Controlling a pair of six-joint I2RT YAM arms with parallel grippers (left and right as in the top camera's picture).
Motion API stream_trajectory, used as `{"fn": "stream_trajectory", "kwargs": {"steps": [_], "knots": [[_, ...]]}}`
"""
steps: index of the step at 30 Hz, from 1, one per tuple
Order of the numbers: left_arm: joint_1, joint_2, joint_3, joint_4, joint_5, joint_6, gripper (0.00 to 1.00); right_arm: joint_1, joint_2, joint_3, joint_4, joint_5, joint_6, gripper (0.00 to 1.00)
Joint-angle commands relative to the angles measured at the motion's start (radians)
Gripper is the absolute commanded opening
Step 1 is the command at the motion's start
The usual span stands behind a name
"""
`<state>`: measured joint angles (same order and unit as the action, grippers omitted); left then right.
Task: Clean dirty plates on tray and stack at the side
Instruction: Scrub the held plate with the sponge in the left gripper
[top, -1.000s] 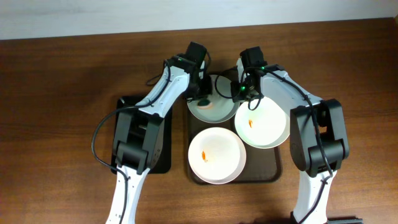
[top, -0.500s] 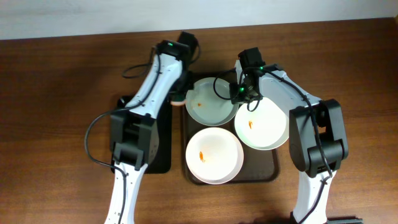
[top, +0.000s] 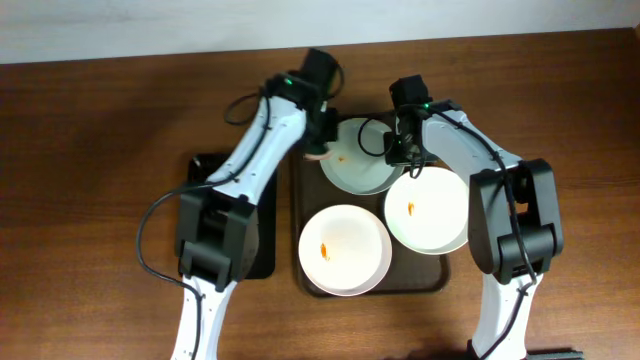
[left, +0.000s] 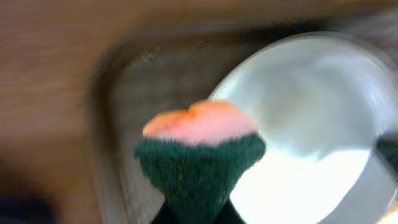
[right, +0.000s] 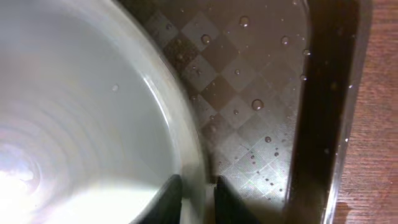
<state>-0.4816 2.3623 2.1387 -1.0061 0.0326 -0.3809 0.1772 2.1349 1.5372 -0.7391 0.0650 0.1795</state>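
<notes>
My left gripper holds the sponge and will next go over the back plate's smear, then back and down into the black tray to release it clear of the plates.
Three white plates lie on the dark brown tray. The back plate has a small orange smear near its left rim. My right gripper is shut on that plate's right rim. My left gripper is shut on a green and orange sponge and holds it over the plate's left edge. The front plate and the right plate each carry an orange smear.
A smaller black tray lies left of the brown tray, under my left arm. The brown tray's floor is wet with droplets. Bare wooden table surrounds both trays.
The back plate has shifted right and further back with my right gripper. My left gripper has swung from the tray's left edge back over the plate's left rim.
</notes>
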Motion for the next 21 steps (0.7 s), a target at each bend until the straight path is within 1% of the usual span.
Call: {"fn": "stream_trajectory", "kwargs": {"steps": [1, 3, 5, 8, 10, 12, 14, 16, 18, 21], "knots": [[-0.037, -0.018, -0.138, 0.185, 0.094, 0.015, 0.00, -0.044, 0.003, 0.000, -0.003, -0.042, 0.024, 0.04], [-0.053, -0.017, -0.209, 0.324, 0.153, 0.014, 0.00, -0.051, 0.003, 0.000, -0.002, -0.054, 0.021, 0.04], [-0.077, -0.010, -0.266, 0.433, 0.167, -0.015, 0.00, -0.050, 0.003, 0.000, -0.003, -0.055, 0.019, 0.04], [-0.103, 0.008, -0.288, 0.506, 0.200, -0.038, 0.00, -0.050, 0.003, 0.000, -0.006, -0.055, 0.019, 0.04], [-0.114, 0.034, -0.288, 0.496, 0.178, -0.037, 0.00, -0.050, 0.003, 0.000, -0.006, -0.055, 0.019, 0.04], [-0.102, 0.080, -0.288, 0.444, 0.154, -0.037, 0.00, -0.050, 0.003, 0.000, -0.011, -0.055, 0.020, 0.04], [-0.080, 0.077, -0.280, 0.356, 0.020, -0.037, 0.00, -0.050, 0.003, 0.000, -0.014, -0.055, 0.020, 0.04], [-0.048, 0.077, -0.241, 0.288, -0.056, -0.036, 0.00, -0.050, 0.003, 0.000, -0.014, -0.055, 0.020, 0.04], [-0.032, 0.077, -0.229, 0.267, -0.100, 0.008, 0.00, -0.050, 0.003, 0.000, -0.019, -0.055, 0.020, 0.04], [-0.040, 0.077, -0.209, 0.255, -0.209, 0.088, 0.00, -0.050, 0.003, 0.000, -0.029, -0.054, 0.020, 0.04]]}}
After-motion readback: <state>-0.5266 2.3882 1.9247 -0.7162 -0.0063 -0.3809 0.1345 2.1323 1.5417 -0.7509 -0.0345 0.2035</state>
